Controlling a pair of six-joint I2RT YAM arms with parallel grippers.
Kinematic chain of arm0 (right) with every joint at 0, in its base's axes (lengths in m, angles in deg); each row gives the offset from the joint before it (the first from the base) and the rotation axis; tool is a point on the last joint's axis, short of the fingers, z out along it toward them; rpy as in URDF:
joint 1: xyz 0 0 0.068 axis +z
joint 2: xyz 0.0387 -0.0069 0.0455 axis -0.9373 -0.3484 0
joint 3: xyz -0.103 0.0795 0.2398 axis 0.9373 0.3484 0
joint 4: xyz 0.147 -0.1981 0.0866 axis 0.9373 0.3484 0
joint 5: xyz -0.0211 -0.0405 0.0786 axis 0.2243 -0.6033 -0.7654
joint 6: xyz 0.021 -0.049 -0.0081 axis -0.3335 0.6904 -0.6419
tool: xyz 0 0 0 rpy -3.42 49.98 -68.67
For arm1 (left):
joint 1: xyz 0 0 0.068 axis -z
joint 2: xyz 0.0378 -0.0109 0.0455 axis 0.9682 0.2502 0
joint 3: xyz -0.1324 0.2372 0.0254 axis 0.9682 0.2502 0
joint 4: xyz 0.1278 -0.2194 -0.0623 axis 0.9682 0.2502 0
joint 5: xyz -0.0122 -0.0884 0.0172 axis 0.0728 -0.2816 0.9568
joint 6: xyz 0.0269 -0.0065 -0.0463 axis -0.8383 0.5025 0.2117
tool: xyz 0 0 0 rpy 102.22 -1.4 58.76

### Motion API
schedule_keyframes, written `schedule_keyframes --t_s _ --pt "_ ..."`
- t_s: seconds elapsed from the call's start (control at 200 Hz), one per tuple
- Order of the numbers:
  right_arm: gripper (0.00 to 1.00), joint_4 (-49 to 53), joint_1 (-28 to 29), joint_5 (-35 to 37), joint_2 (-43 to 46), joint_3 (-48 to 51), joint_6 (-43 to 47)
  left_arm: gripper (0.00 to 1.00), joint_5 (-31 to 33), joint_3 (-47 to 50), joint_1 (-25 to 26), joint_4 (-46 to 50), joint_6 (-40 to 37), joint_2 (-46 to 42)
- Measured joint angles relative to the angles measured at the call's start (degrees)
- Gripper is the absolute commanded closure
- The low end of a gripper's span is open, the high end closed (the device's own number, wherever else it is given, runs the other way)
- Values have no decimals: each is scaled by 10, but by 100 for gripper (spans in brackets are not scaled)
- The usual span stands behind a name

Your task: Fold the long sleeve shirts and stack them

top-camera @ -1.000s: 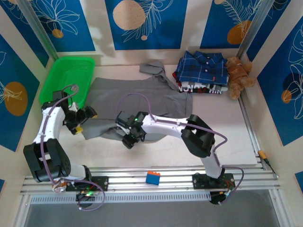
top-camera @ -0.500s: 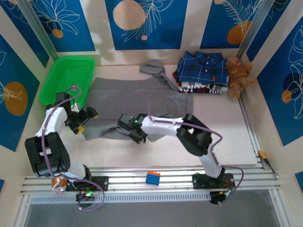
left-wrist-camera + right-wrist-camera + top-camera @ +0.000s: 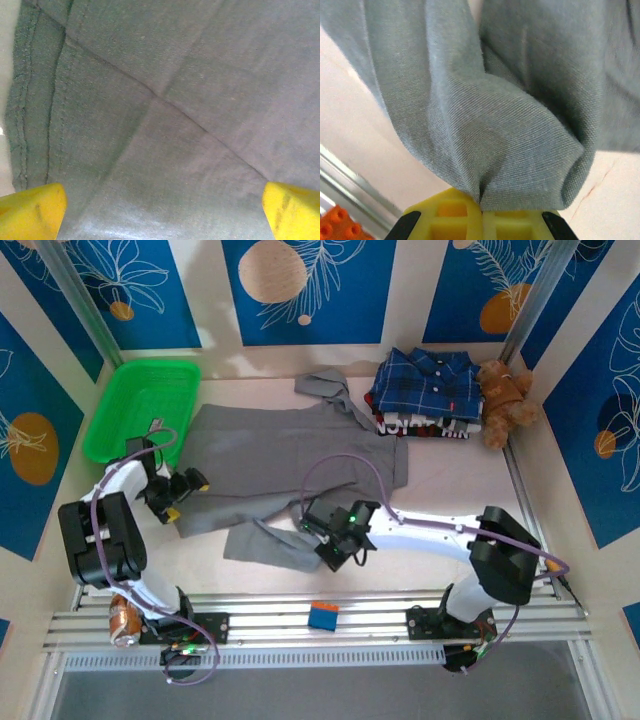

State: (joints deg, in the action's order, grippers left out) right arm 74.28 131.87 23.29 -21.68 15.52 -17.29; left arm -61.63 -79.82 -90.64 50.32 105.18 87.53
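My right gripper is holding the bunched fold of the sleeve, which lies crumpled. It should next drag the fold back toward its own base and release it on the bare tabletop before the rails.
The grey long sleeve shirt lies spread across the middle of the table, one sleeve trailing toward the near edge. My right gripper is shut on a bunched fold of that sleeve; in the right wrist view the grey cloth is pinched between the yellow fingers of that gripper. My left gripper stands open over the shirt's left edge, its yellow fingertips wide apart above flat grey cloth. The navy plaid shirt rests folded on a stack at the back right.
A green basket stands at the back left. A brown teddy bear sits by the stack of folded clothes. A blue and orange brick lies on the aluminium rails at the near edge.
My right gripper has shut on the grey sleeve and drawn it rightward and nearer, with its arm swinging right. The left gripper has come lower and stays open.
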Motion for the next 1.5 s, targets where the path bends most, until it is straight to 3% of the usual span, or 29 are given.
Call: schedule_keyframes --t_s 0.375,0.495,0.66,0.735,0.855,1.08,1.181,1.306,1.396,1.501 --pt "95 76 -4 -62 178 94 -105 0 45 -20 0 -10 -6 49" --pt "96 103 -8 -80 163 92 -141 0 58 -31 0 -7 -6 58" --pt "92 192 -22 -82 76 68 -219 0 80 -56 -7 3 -8 61" --pt "82 234 -26 -63 57 67 -257 0 79 -66 -8 11 -10 61" --pt "56 268 -38 -35 72 66 -305 0 70 -68 -9 16 -5 60" --pt "28 283 -82 7 145 28 -329 0 38 -68 -9 31 1 -13" --pt "28 269 -121 3 193 16 -322 0 28 -68 -9 54 0 -77" --pt "30 246 -236 -30 221 26 -322 0 18 -52 -10 73 1 -138" --pt "32 217 -313 -67 223 58 -321 0 12 -23 -11 80 1 -149" --pt "37 187 -358 -117 222 97 -318 1 2 16 -13 85 8 -142"
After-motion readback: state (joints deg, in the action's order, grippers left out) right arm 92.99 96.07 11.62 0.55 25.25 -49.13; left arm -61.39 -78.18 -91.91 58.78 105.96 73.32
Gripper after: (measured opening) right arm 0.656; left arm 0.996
